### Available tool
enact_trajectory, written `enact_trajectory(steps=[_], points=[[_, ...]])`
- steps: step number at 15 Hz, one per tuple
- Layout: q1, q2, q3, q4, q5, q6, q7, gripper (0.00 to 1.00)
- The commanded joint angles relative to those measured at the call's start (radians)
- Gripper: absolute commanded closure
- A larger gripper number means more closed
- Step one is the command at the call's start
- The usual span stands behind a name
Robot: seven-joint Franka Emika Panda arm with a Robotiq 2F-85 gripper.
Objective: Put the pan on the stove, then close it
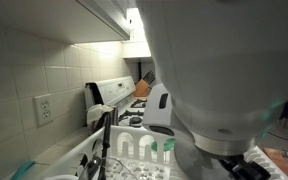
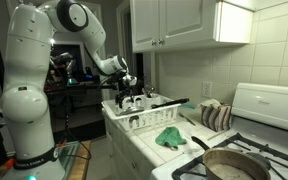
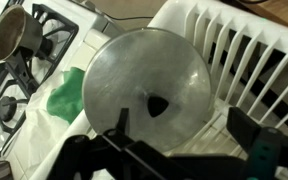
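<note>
The gripper moves down over the black knob at the lid's middle (image 3: 157, 105) next and closes there, since the narrow knob fits between the open fingers.
A round metal lid (image 3: 144, 80) with a black knob (image 3: 158, 105) lies on the white dish rack (image 3: 246, 50). My gripper (image 3: 183, 122) hovers open just above the lid, with the knob between its fingers. It holds nothing. In an exterior view the gripper (image 2: 132, 92) hangs over the rack (image 2: 144, 120). The metal pan (image 3: 12, 30) sits uncovered on a black grate of the white stove (image 3: 56, 28). It also shows at the front of the stove (image 2: 269, 105) in an exterior view (image 2: 234, 165).
A green cloth (image 3: 66, 95) lies on the counter between rack and stove, also seen in an exterior view (image 2: 169, 137). A striped tissue box (image 2: 216, 115) sits by the wall. The robot's body (image 1: 224, 70) blocks most of an exterior view. Cabinets (image 2: 184, 25) hang overhead.
</note>
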Motion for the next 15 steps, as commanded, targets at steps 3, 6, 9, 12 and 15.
enact_trajectory(steps=[3,6,9,12,15], points=[[0.002,0.011,-0.004,-0.008,-0.003,-0.048,0.079,0.00],[-0.017,0.007,-0.021,-0.022,-0.006,-0.028,0.084,0.00],[-0.030,0.011,-0.033,-0.018,-0.011,-0.024,0.075,0.00],[-0.033,0.022,-0.036,-0.006,-0.012,-0.029,0.075,0.00],[-0.026,0.025,-0.032,-0.006,-0.013,-0.036,0.083,0.00]])
